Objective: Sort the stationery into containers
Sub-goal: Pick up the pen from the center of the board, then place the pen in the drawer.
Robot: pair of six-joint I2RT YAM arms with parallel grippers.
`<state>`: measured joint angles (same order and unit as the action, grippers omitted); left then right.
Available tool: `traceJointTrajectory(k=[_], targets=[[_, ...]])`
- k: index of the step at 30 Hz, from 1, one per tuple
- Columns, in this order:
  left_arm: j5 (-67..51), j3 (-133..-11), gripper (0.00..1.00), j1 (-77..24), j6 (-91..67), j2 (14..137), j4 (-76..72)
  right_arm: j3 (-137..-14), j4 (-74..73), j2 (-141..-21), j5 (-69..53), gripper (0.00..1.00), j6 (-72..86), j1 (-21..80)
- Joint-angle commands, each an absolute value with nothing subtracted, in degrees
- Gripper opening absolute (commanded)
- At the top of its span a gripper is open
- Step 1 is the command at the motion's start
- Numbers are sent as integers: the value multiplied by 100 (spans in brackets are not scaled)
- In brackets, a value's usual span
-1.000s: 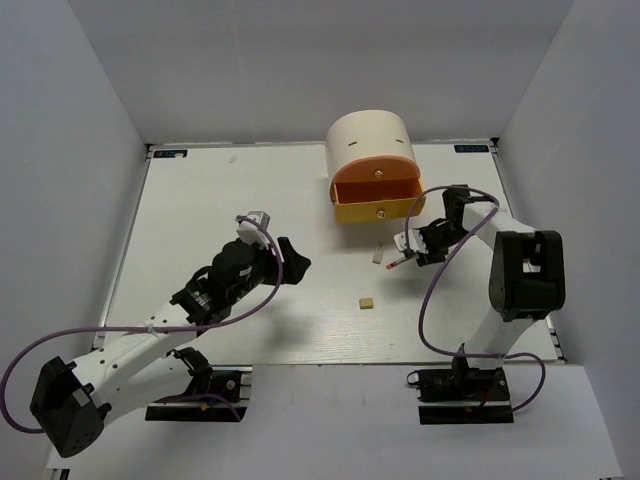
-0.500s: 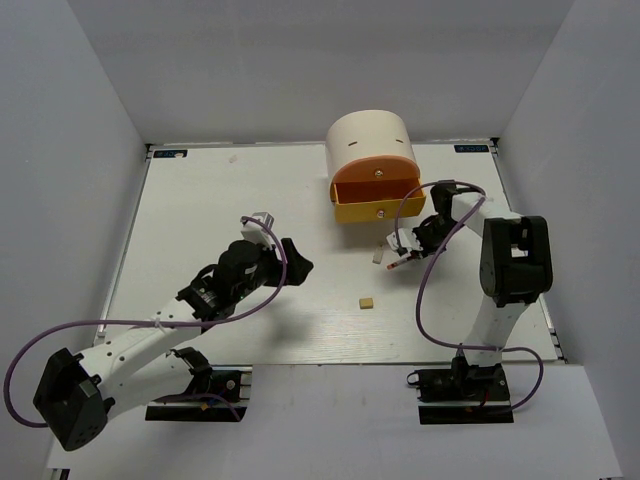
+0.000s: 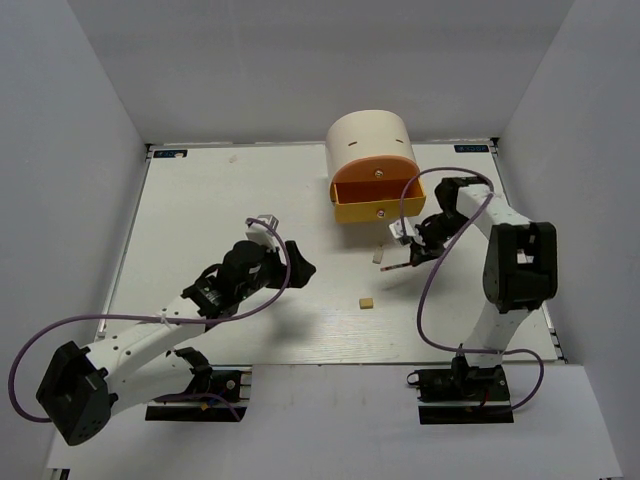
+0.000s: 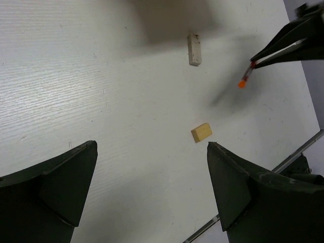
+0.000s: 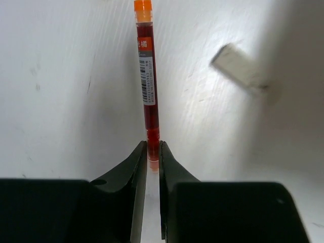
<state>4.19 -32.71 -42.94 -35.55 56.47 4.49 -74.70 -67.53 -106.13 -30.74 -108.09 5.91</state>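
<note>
The right gripper raises the pen (image 3: 398, 264) next, carries it outward over the orange drawer (image 3: 375, 200) and releases it, since that drawer stands open behind its front side.
My right gripper (image 3: 413, 248) is shut on a thin red pen with an orange end (image 5: 148, 86), gripped at its rear end (image 5: 153, 147). The pen (image 3: 398, 264) points left, low over the table, in front of the cream drum organiser (image 3: 371, 140), whose orange drawer (image 3: 375, 200) stands open. A whitish eraser block (image 3: 378, 256) lies just behind the pen's tip; it also shows in the right wrist view (image 5: 238, 69). A tan eraser block (image 3: 366, 302) lies nearer. My left gripper (image 3: 300, 264) is open and empty (image 4: 152, 147), with the tan eraser (image 4: 201, 132) just ahead of its right finger.
The white table top (image 3: 220, 210) is walled by grey panels on three sides. The left wrist view shows the whitish eraser (image 4: 194, 49), the pen's orange tip (image 4: 242, 83) and the table's near edge (image 4: 298, 152).
My left arm has reached a little further right, toward the erasers. My right wrist has shifted and turned slightly, and its gripper has closed on the pen.
</note>
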Motion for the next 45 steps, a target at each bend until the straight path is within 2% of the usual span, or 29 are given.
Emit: traceJointTrajectory(k=[1, 7, 10, 13, 19, 26, 29, 31, 32, 33, 36, 39, 40, 43, 44, 45], targets=[[264, -3199, 99, -4315, -3533, 5643, 264, -7910, -7260, -9671, -4332, 0, -10434, 606], [88, -3199, 99, -4315, -3533, 5871, 141, -8446, -5521, -8878, -5159, 0, -7888, 580], [36, -3251, 99, -4315, -3533, 5976, 79, -8297, -4074, -8527, -5168, 0, -6940, 615], [-26, -3313, 99, -4315, -3533, 6116, 79, -8165, -3178, -8394, -4924, 0, -6410, 642], [-141, -3366, 99, -4315, -3586, 6345, -26, -8657, -2804, -8937, -4377, 2, -6433, 721], [-439, -3804, 99, -4315, -3639, 6740, -26, -8754, -2865, -9307, -4350, 13, -6846, 826], [-519, -4042, 99, -4368, -3639, 6969, 114, -8675, -2900, -9387, -4359, 27, -6908, 844], [-519, -4096, 99, -4420, -3639, 7171, 114, -8640, -2892, -9369, -4377, 47, -6891, 844], [-519, -4174, 99, -4421, -3639, 7224, 114, -8605, -2979, -9343, -4412, 53, -6934, 852], [-519, -4244, 99, -4491, -3639, 7277, 114, -8552, -2997, -9291, -4421, 56, -6935, 844], [-466, -4385, 99, -4562, -3586, 7418, 114, -8403, -2971, -9158, -4491, 56, -6900, 861], [-404, -4438, 99, -4614, -3586, 7559, 114, -8297, -2979, -8956, -4622, 48, -6812, 809], [-404, -4438, 99, -4614, -3586, 7559, 53, -8279, -2997, -8852, -4658, 30, -6794, 800], [-404, -4438, 96, -4667, -3639, 7672, -96, -8306, -3698, -8798, -5104, 1, -7317, 791], [-457, -4438, 94, -4667, -3639, 7673, -166, -8358, -4153, -8850, -5176, 0, -7478, 791], [-535, -4438, 86, -4667, -3639, 7725, -167, -8384, -4383, -8877, -5238, 0, -7610, 808]])
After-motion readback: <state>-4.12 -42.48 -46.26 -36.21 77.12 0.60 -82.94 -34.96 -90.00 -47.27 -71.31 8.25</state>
